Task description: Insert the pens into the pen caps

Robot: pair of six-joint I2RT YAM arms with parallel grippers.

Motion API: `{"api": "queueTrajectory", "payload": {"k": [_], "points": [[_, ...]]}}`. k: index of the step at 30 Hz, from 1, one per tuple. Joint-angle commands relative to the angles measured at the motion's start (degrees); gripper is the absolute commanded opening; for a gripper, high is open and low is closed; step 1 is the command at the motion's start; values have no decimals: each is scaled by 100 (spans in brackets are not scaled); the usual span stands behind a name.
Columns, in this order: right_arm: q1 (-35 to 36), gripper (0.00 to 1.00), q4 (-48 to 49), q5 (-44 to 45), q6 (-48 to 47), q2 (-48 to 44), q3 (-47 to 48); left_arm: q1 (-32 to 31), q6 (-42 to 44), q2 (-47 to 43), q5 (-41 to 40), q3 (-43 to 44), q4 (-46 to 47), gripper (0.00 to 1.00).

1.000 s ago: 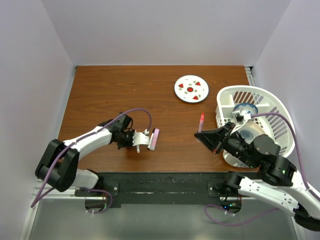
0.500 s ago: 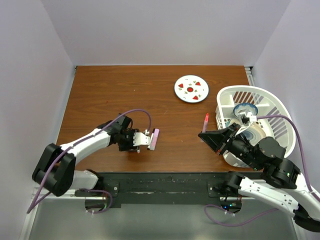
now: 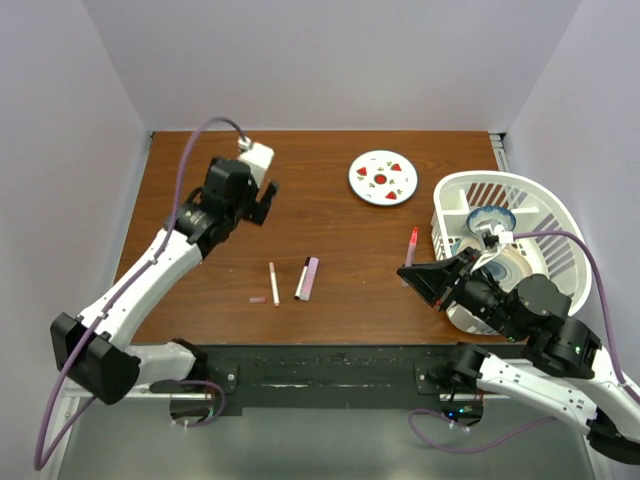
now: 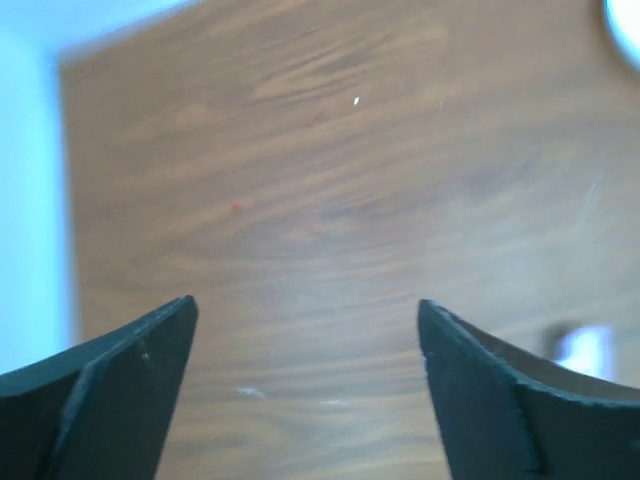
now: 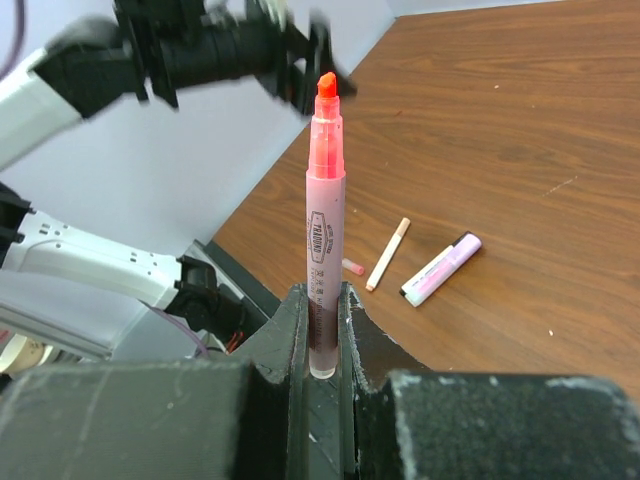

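The pen held upright has a bare tip, so I should move my left gripper back toward my base and down onto the tiny pink pen cap (image 3: 258, 299).
My right gripper (image 3: 413, 270) (image 5: 322, 325) is shut on a pink pen (image 3: 411, 243) (image 5: 325, 200), which stands upright with its orange-red tip bare. On the table lie a thin white stick pen (image 3: 273, 284) (image 5: 388, 254), a white pen (image 3: 309, 278) (image 5: 440, 270) with a dark end and a pink marker side by side, and a tiny pink pen cap (image 3: 258, 299) (image 5: 352, 266). My left gripper (image 3: 263, 202) (image 4: 305, 305) hangs open over bare wood at the back left, well away from them, with nothing between its fingers (image 4: 130, 385).
A round white plate (image 3: 383, 178) with red marks sits at the back. A white basket (image 3: 545, 205) holding a bowl stands at the right, just behind my right arm. The left arm (image 5: 190, 55) shows blurred in the right wrist view.
My left gripper has opened and swung up and away to the back left, leaving the thin stick and the small cap on the table. The right arm barely shifted.
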Motion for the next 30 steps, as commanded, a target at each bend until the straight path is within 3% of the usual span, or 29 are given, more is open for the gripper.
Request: {"api": "queueTrajectory", "payload": {"k": [1,3,4,6,7,10,14,21,27,30], "points": [[16,0,166,84,97,-63,-74,146,-4984,428,-838,751,-2028,86],[25,0,131,136,141,-116,-118,138,-6244,175,-173,385,-2422,78],[25,0,122,146,141,-160,-127,120,-7381,-262,518,-218,-2440,78],[25,0,131,146,158,-195,-154,-19,-8520,-878,1347,-1133,-1839,73],[25,0,131,137,176,-195,-154,-81,-9587,-1517,2135,-2156,-1521,72],[25,0,104,93,176,-213,-171,-345,-10789,-2277,2538,-3192,-885,73],[25,0,78,49,194,-257,-189,-355,-11206,-2192,2274,-2914,-1806,79],[16,0,25,40,194,-336,-180,-355,-11848,-1875,2881,-3467,-1737,73],[25,0,-177,119,132,-406,-83,-363,-11751,-1874,2293,-3485,-2334,81],[25,0,-142,137,123,-468,-136,-363,-11866,-1884,2011,-3739,-2108,83]]}}
